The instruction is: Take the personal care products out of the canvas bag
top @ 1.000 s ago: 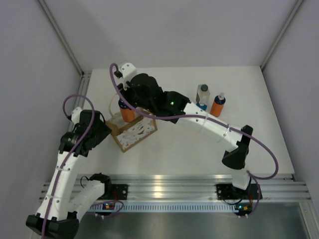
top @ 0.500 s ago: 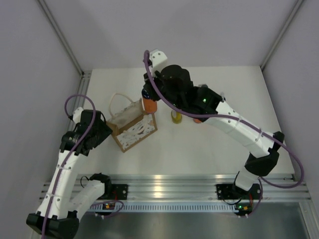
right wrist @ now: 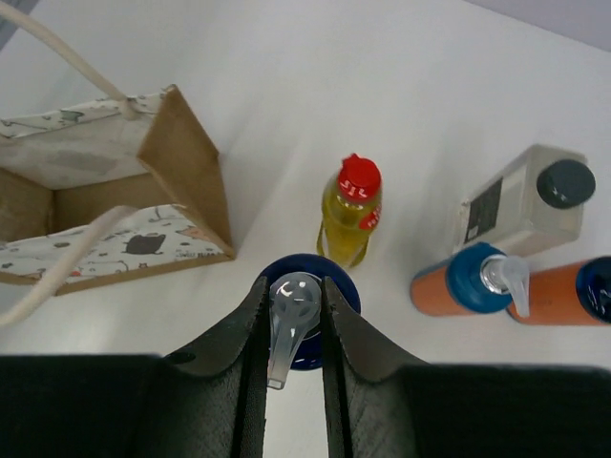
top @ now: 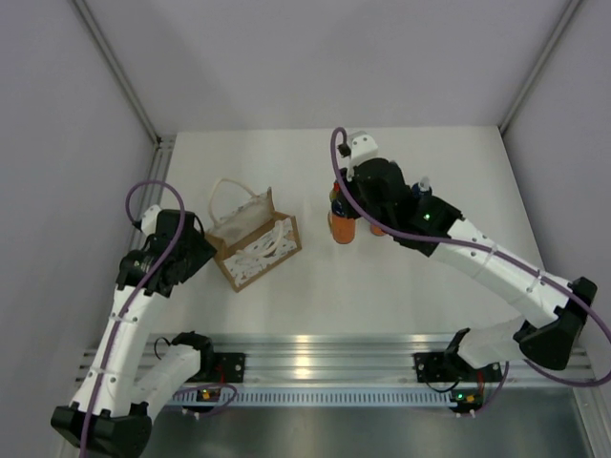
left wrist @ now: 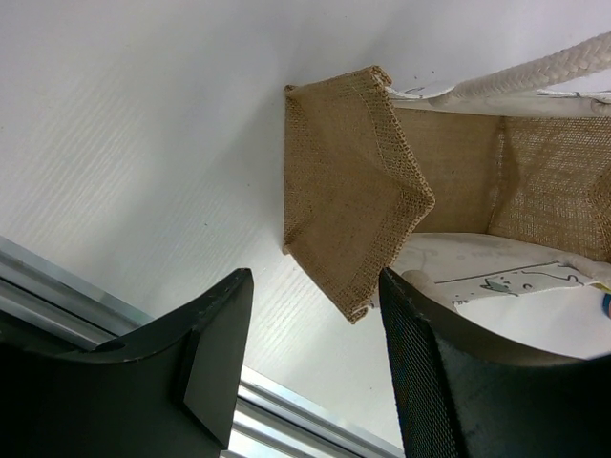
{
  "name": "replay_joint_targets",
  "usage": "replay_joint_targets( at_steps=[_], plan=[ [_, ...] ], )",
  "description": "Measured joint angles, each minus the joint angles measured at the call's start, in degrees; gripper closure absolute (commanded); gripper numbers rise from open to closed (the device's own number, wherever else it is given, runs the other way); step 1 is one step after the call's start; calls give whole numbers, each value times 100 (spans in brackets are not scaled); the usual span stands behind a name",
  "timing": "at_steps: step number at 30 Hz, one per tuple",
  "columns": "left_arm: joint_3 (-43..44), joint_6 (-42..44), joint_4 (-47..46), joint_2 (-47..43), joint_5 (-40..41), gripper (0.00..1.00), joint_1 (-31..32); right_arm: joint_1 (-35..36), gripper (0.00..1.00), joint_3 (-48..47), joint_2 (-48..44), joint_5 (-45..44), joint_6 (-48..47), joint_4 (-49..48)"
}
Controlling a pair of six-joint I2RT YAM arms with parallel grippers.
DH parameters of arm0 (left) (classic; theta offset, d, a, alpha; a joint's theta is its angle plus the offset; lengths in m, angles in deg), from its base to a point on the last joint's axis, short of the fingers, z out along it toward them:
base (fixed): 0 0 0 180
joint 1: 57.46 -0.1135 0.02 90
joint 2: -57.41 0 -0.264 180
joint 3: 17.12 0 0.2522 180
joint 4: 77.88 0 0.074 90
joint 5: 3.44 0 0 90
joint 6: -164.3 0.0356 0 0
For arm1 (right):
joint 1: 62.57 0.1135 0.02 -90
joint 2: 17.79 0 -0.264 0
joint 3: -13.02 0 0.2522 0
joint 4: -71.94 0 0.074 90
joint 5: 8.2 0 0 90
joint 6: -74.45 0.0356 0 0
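Note:
Bare table shows at the near side of the orange bottle with blue cap (right wrist: 456,282), so my right gripper moves away from the bag and down there next.
The canvas bag (top: 254,240) stands open at the table's left; the part of its inside (right wrist: 76,196) that shows holds no bottle. My right gripper (right wrist: 291,286) is shut on the clear pump head of an orange bottle (top: 342,227) with a dark blue collar (right wrist: 336,291), held upright right of the bag. Just beyond it stand a yellow bottle with red cap (right wrist: 350,208), a clear bottle with grey cap (right wrist: 523,198), an orange bottle with blue cap (right wrist: 456,282) and another orange one (right wrist: 571,292). My left gripper (left wrist: 315,286) is open at the bag's near-left corner (left wrist: 348,205).
The aluminium rail (top: 315,348) runs along the near table edge, and it shows right under my left fingers (left wrist: 215,348). The bag's white rope handles (top: 224,191) loop up over its mouth. Grey walls close the table on the left, back and right.
My right arm has swung right with the orange pump bottle, from over the bag to beside the standing bottles. The left arm and the bag have stayed put.

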Motion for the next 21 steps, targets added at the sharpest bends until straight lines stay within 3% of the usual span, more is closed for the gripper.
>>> replay_joint_targets(
  at_steps=[11,21],
  plan=[
    [-57,2,-48,85,-57,40,0,-1005,100,1786,-1097,-26,404,-509],
    [-57,2,-79,87,-59,40,0,-1425,100,2785,-1182,74,428,-1172]
  ],
)
